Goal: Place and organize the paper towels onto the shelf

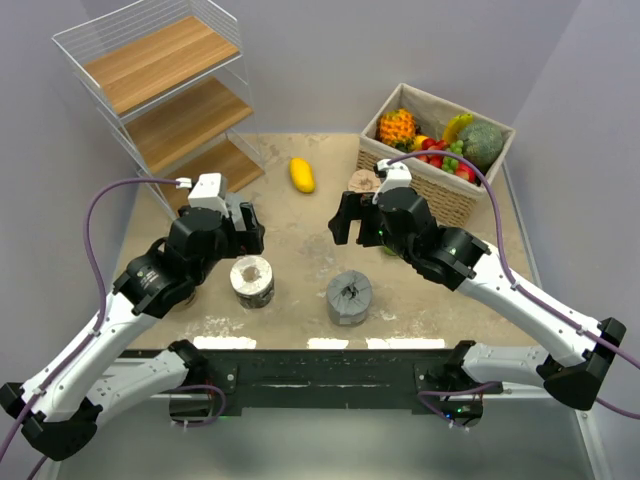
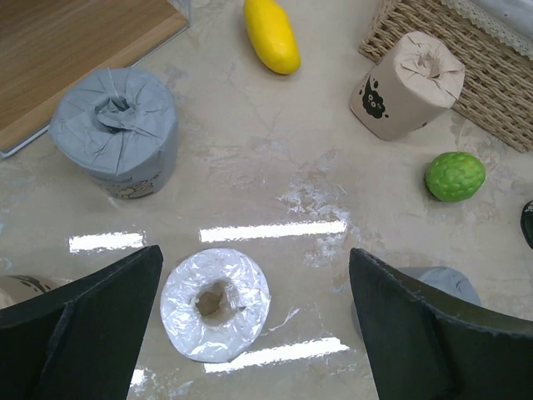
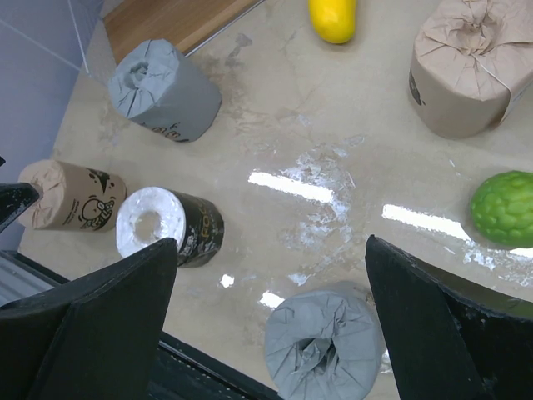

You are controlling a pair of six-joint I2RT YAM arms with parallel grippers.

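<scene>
The second tan roll is outside my left gripper's fingers, below and left in the top view. My gripper next needs to swing, turning, down over its rim.
Several paper towels stand on the table. A white-topped roll in a dark wrapper (image 1: 252, 281) (image 2: 215, 304) sits just below my open left gripper (image 2: 255, 254) (image 1: 248, 226), nearer its left finger. A pale grey roll (image 2: 117, 129) stands by the shelf's lowest board (image 2: 75, 50). Another grey roll (image 1: 349, 297) (image 3: 325, 350) lies under my open right gripper (image 3: 272, 242) (image 1: 347, 222), between its fingers and lower down. One tan roll (image 2: 408, 83) (image 3: 470, 67) leans at the basket, and a second tan roll (image 3: 71, 196) stands far left. The white wire shelf (image 1: 165, 90) carries nothing.
A yellow mango (image 1: 301, 174) lies mid-table beyond both grippers. A green custard apple (image 2: 455, 176) (image 3: 504, 208) rests near the wicker fruit basket (image 1: 440, 195) at the back right. The table's near edge and the arms' mounting rail (image 1: 330, 375) run below the rolls.
</scene>
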